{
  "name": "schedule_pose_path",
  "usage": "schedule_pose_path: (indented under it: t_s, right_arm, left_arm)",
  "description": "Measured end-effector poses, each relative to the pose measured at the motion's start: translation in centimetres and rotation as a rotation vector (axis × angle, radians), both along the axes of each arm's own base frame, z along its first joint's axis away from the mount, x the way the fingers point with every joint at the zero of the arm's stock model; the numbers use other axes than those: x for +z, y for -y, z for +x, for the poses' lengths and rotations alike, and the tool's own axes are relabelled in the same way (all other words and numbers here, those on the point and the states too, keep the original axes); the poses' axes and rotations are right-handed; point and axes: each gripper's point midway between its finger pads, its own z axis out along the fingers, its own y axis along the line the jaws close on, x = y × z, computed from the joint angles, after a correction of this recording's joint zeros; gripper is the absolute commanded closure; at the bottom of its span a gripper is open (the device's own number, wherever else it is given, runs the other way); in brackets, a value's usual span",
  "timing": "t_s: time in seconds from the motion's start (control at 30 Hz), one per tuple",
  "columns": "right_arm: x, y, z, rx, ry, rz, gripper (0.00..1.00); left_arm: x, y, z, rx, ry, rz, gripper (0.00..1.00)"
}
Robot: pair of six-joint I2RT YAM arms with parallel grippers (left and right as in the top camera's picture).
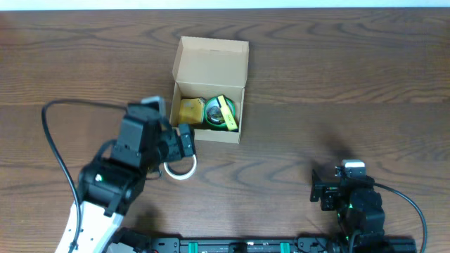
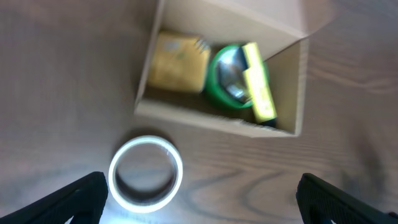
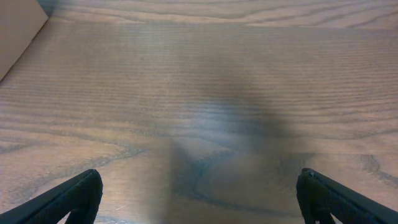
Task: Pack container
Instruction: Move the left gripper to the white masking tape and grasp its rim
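Note:
The white tape ring lies flat below my left gripper with its middle open. Next, my left gripper needs to turn and go down, with its fingers on both sides of the ring's near rim [image 1: 171, 174] [image 2: 124, 198].
The tan cardboard box [image 1: 211, 60] stands open at the table's middle back, flap lid raised behind it. Inside lie a pale-yellow pad [image 1: 190, 111], a green round item [image 1: 214, 112] and a yellow-green stick [image 1: 226, 112]. The left wrist view shows the box [image 2: 217, 121], the pad [image 2: 177, 62], the green item [image 2: 229, 78] and the stick [image 2: 258, 87]. A white tape ring [image 1: 180, 169] lies flat on the table just in front of the box and also shows in the left wrist view [image 2: 145, 173]. My left gripper [image 2: 199, 202] is open and empty above the ring. My right gripper [image 3: 199, 199] is open and empty.
The right arm [image 1: 348, 193] rests at the front right, far from the box. A corner of the box [image 3: 15, 31] shows at the right wrist view's upper left. Bare wood lies around the box.

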Motion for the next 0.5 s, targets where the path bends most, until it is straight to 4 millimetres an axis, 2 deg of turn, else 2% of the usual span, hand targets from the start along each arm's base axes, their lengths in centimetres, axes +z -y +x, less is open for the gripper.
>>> schedule_pose_path:
  t_s: [0.03,0.23,0.33,0.5]
  right_arm:
    - [0.0,0.0,0.0,0.0,0.001,0.0,0.01]
    - [0.0,0.0,0.0,0.0,0.001,0.0,0.01]
    - [0.0,0.0,0.0,-0.001,0.001,0.0,0.01]
    - [0.0,0.0,0.0,0.0,0.001,0.0,0.01]
  left_arm:
    - [-1.6,-0.6,-0.6,0.077,-0.031,-0.024,0.02]
    - [-7.3,-1.6,-2.1,0.31,-0.139,-0.135,0.03]
    - [-10.3,-2.4,-3.7,0.443,-0.236,-0.17,0.04]
    - [-13.0,-2.9,-4.4,0.661,-0.364,-0.204,0.04]
